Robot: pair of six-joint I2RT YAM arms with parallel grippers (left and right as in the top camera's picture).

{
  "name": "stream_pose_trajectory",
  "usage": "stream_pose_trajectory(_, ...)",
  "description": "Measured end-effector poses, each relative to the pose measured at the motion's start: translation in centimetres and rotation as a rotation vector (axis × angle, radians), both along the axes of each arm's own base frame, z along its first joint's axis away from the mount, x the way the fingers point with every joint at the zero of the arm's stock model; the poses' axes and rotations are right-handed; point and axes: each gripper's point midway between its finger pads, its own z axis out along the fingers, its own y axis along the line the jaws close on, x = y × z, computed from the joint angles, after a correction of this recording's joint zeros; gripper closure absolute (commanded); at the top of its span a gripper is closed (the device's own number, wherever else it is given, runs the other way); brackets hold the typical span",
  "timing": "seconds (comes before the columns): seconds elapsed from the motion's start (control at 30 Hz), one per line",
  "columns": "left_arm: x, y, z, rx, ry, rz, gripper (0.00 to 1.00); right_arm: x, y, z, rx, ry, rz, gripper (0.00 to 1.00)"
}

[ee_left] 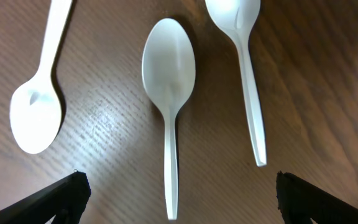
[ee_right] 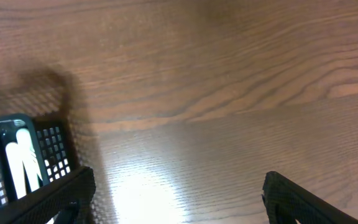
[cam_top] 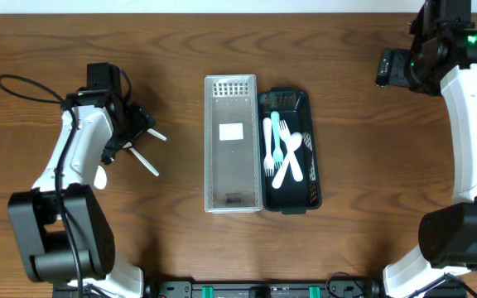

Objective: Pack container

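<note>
Next, my left gripper lowers its fingers around the middle spoon's narrow neck [cam_top: 132, 149] [ee_left: 169, 119] below it and closes, as they already stand astride the spoon's handle.
Three white plastic spoons lie on the wooden table at the left: a middle one [ee_left: 168, 81], a left one [ee_left: 36, 112] and a right one [ee_left: 244, 62]. My left gripper [ee_left: 178, 190] is open and empty just above them, its fingers either side of the middle spoon's handle; it also shows in the overhead view [cam_top: 133, 124]. A clear perforated container [cam_top: 231, 194] stands empty at the centre. Beside it a black basket [cam_top: 290, 99] holds white and teal forks [cam_top: 276, 141]. My right gripper [ee_right: 179, 193] is open and empty over bare table at the far right [cam_top: 385, 66].
The black basket's corner [ee_right: 17, 155] shows at the left edge of the right wrist view. Spoon handles [cam_top: 146, 161] stick out from under the left arm in the overhead view. A black cable [cam_top: 23, 87] loops above the left arm at the far left.
</note>
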Motion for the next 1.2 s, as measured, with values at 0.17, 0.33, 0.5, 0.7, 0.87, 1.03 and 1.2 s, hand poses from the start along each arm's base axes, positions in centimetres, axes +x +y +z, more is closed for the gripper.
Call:
stream_pose_trajectory(0.17,0.2,0.1,-1.7,0.008,0.032,-0.016,0.02,0.0,0.0,-0.1,-0.001,0.001,0.002,0.08)
stream_pose_trajectory(0.33,0.1,0.3,-3.5,0.014,0.073,-0.032,0.02,0.1,0.0,0.0,-0.001,0.000,0.003,0.08)
stream_pose_trajectory(0.5,-0.3,0.3,-4.7,0.016,0.098,-0.050,0.02,0.1,0.0,0.0,-0.001,-0.001,0.003,0.07)
stream_pose_trajectory(0.7,0.0,0.3,-5.1,0.018,0.089,-0.056,0.02,0.1,0.0,0.0,-0.001,-0.001,0.003,0.08)
stream_pose_trajectory(0.87,0.1,0.3,-5.3,0.021,0.088,-0.073,0.02,0.1,0.0,0.0,-0.001,-0.002,0.003,0.08)
stream_pose_trajectory(1.03,0.3,0.6,-5.3,0.023,0.080,-0.075,0.02,0.1,0.0,0.0,-0.001,-0.001,0.003,0.08)
stream_pose_trajectory(1.2,0.3,1.5,-5.3,0.023,0.075,-0.053,0.02,0.1,0.0,0.0,-0.001,-0.001,0.003,0.08)
